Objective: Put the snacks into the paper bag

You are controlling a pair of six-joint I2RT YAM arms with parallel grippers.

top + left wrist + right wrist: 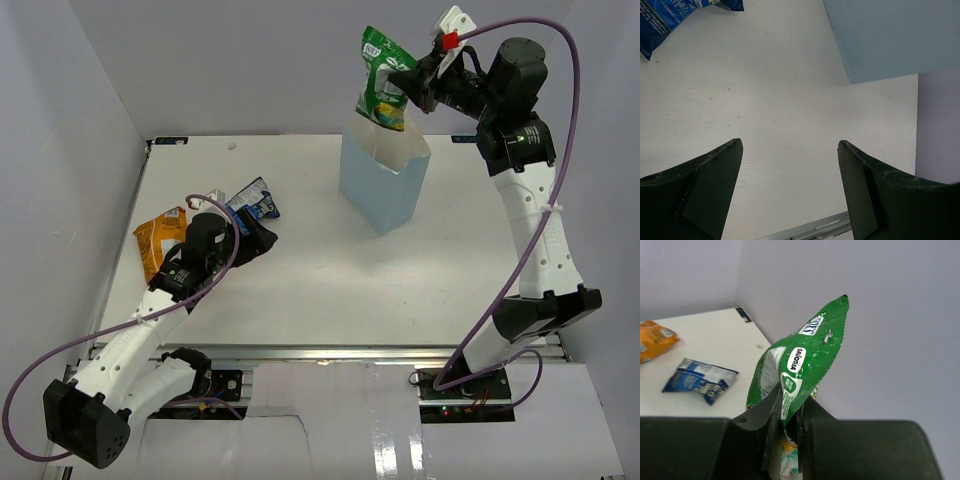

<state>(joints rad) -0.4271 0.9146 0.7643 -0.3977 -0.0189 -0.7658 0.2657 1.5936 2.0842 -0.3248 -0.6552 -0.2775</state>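
Note:
The green-and-white snack packet is still above the rim of the paper bag, so the robot's right gripper needs to lower into its open top (391, 146) next and then open.
My right gripper (408, 85) is shut on a green-and-white snack packet (380, 82) and holds it high over the open top of the light blue paper bag (380, 185). The packet (800, 360) sticks up between my right fingers in the right wrist view. My left gripper (262, 240) is open and empty low over the table, beside a blue-and-white packet (252, 201). An orange chip bag (158, 240) lies left of my left arm. The left wrist view shows the blue packet (665, 20) and the bag's wall (890, 35).
White walls stand close on the left, back and right. The table's metal front edge (810, 230) runs just below my left fingers. The blue packet (700, 380) and orange bag (655, 340) also show in the right wrist view.

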